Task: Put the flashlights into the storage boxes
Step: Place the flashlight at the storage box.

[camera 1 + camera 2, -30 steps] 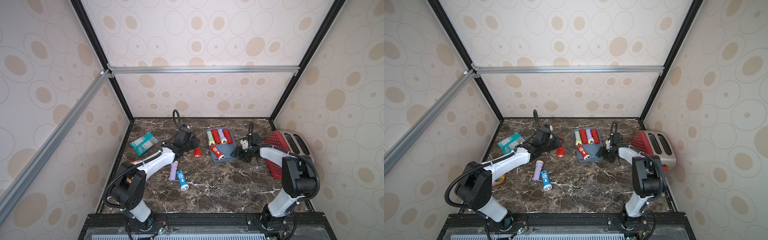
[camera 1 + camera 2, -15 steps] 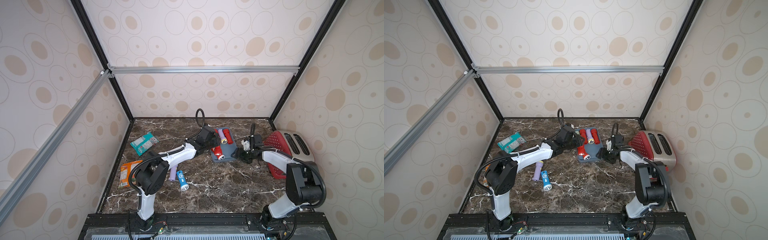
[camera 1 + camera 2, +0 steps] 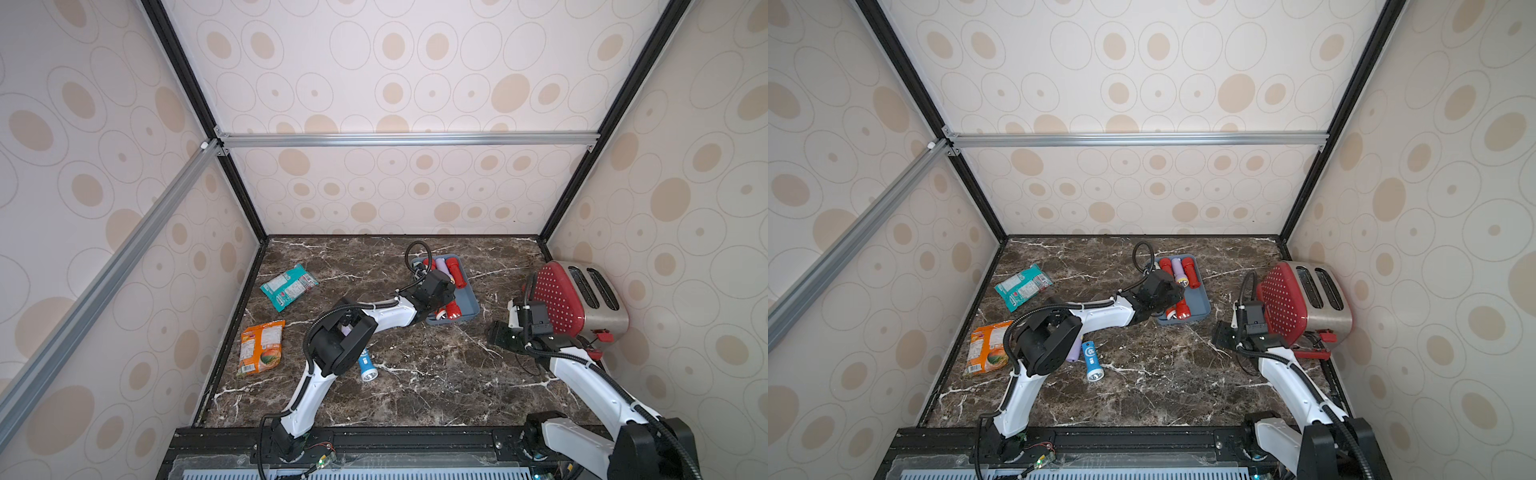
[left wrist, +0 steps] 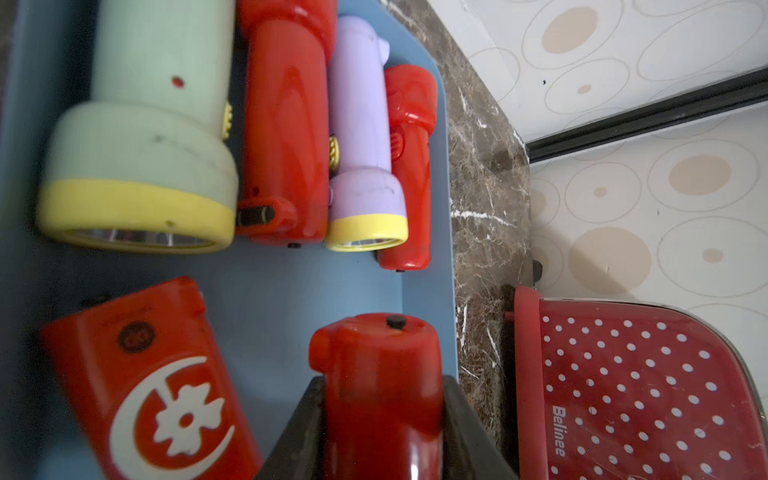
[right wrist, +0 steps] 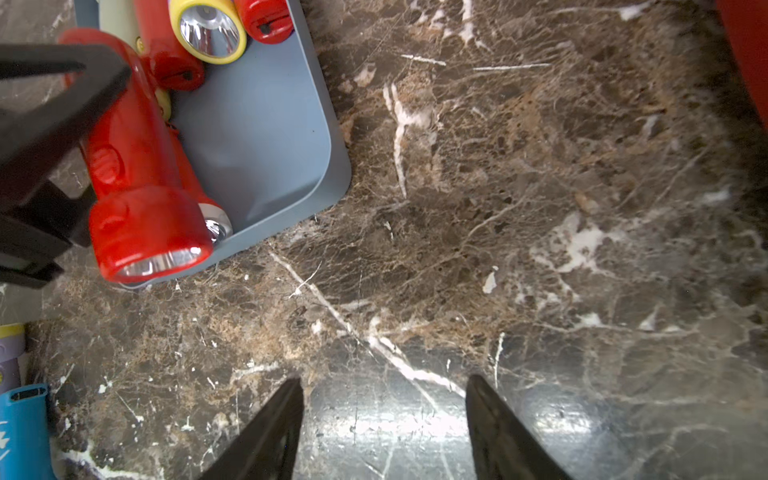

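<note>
The lens end of the red flashlight (image 4: pixel 378 374) hangs over the box's near rim, so my left gripper will move outward and down toward the box's bare bottom to let go of the flashlight.
The slate-blue storage box (image 3: pixel 468 306) (image 4: pixel 291 286) lies at the back middle of the marble table. Across its far half lie a pale green flashlight (image 4: pixel 141 124), a red one (image 4: pixel 286 124), a lilac one (image 4: pixel 361 124) and another red one (image 4: pixel 409 166). A red one with a white crescent (image 4: pixel 145 395) lies in the near half. My left gripper (image 4: pixel 380 388) (image 3: pixel 445 297) is shut on a red flashlight (image 4: pixel 378 374) (image 5: pixel 137 166) just above that half, lens end over the near rim. A blue flashlight (image 3: pixel 366 365) and a lilac one (image 3: pixel 1074 353), partly under my left arm, lie on the table. My right gripper (image 5: pixel 384 382) (image 3: pixel 500 336) is open over bare marble.
A red dotted toaster (image 3: pixel 577 299) stands against the right wall, close behind my right wrist. A teal snack packet (image 3: pixel 289 286) and an orange one (image 3: pixel 261 347) lie by the left wall. Patterned walls enclose the table on three sides.
My left gripper has carried the red flashlight from the table left of the box to over its near half. My right gripper has drawn back from the box toward the front.
</note>
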Action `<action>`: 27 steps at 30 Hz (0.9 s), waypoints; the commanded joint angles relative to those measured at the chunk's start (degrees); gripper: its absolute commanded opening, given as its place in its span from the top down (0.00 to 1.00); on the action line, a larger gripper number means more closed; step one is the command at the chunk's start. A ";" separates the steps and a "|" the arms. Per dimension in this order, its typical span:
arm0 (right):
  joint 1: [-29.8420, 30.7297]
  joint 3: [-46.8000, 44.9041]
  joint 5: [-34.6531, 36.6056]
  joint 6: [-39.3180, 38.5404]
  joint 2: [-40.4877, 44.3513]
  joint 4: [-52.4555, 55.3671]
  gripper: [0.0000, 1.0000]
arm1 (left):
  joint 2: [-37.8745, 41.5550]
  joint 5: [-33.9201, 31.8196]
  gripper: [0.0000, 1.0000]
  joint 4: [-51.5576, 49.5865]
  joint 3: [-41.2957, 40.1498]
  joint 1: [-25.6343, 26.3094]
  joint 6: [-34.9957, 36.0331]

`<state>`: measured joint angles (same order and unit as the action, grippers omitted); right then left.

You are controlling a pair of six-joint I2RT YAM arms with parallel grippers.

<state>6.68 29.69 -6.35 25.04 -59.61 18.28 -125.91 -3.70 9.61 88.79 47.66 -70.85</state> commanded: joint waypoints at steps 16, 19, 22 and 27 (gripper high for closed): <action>0.28 -6.04 -1.16 1.31 1.95 -7.92 0.37 | -6.10 -9.55 0.83 -5.52 11.53 0.94 5.44; 0.29 -6.46 -1.03 1.37 2.72 -8.30 0.38 | -5.21 -10.48 0.82 -5.70 9.37 0.94 4.94; 0.29 -6.56 -1.12 1.42 2.84 -8.35 0.38 | -3.63 -10.69 0.82 -4.63 5.93 0.94 4.67; 0.27 -6.40 -1.38 1.37 2.41 -8.66 0.38 | -2.29 -11.05 0.82 -5.98 4.20 0.94 5.88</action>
<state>6.70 23.35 -7.38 26.11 -57.49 10.31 -130.96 -12.45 5.26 93.30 48.05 -66.48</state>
